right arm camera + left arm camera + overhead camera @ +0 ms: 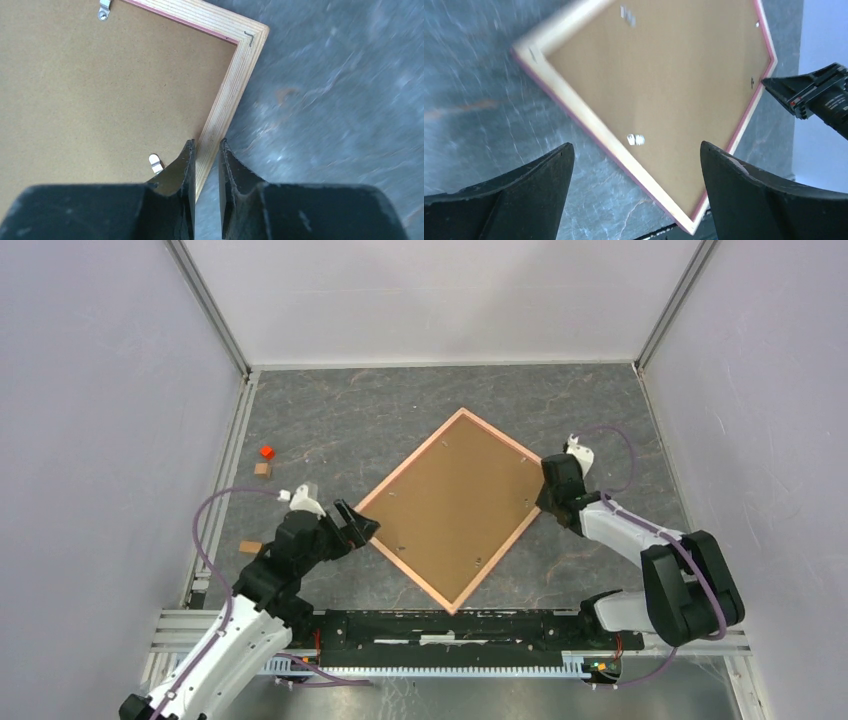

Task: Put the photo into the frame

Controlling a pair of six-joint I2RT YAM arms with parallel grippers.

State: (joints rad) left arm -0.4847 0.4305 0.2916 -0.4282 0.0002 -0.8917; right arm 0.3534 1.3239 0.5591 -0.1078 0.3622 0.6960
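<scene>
The corner of the frame is beside my left gripper, so my gripper will next move outward past it, then tilt down and lower over both sides of the frame's bar [589, 120] beyond.
The salmon-pink frame [410, 459] lies face down on the grey table, turned like a diamond. The plain brown backing board [455, 495] fills it. The photo is hidden. My left gripper [358, 523] is open and empty just off the frame's left corner; in the left wrist view [634, 150] the rail [589, 120] and board [664, 75] lie between and beyond its jaws. My right gripper [545, 502] is at the frame's right corner. In the right wrist view [206, 145] its jaws stand nearly together with the pale wooden rail [235, 80] between the tips.
A red block [266, 451] and a small wooden block [262, 469] lie at the far left, another wooden block [250, 546] nearer. Metal clips [156, 162] sit on the board's rim. White walls close three sides.
</scene>
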